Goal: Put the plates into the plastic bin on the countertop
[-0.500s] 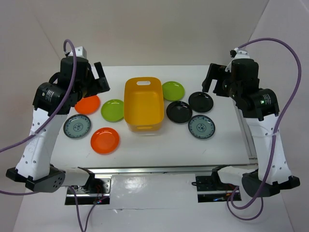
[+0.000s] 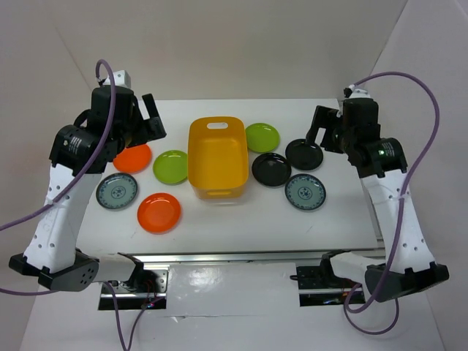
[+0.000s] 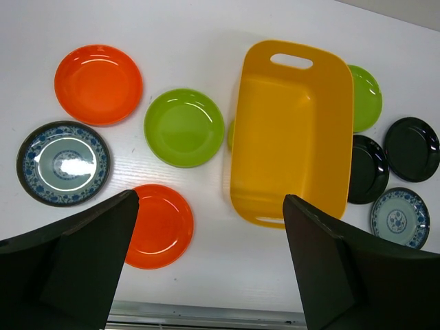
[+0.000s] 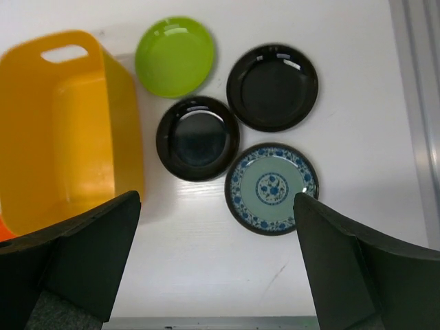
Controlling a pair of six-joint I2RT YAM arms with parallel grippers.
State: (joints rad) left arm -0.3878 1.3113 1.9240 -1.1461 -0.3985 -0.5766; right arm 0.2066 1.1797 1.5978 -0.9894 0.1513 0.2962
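The right gripper lowers its fingers astride the rim of the black plate nearest the side rail next. Bare countertop lies along its rail-side rim (image 2: 322,155) (image 4: 315,87).
The empty yellow plastic bin (image 2: 217,161) stands mid-countertop (image 2: 219,219). Left of it lie two orange plates (image 2: 132,158) (image 2: 159,212), a lime plate (image 2: 170,166) and a blue patterned plate (image 2: 117,191). Right of it lie a lime plate (image 2: 262,137), two black plates (image 2: 271,169) (image 2: 304,154) and a blue patterned plate (image 2: 305,191). My left gripper (image 2: 150,118) (image 3: 210,206) is open and empty, high above the left plates. My right gripper (image 2: 322,126) (image 4: 216,199) is open and empty, high above the right plates.
Metal rails run along the near edge (image 2: 234,257) and the right edge (image 2: 369,197) of the countertop. White walls enclose the back and sides. The bin has a slot handle (image 3: 291,61) at its far end.
My right arm has shifted slightly left and down over the right-hand plates. The left arm and all plates are unchanged.
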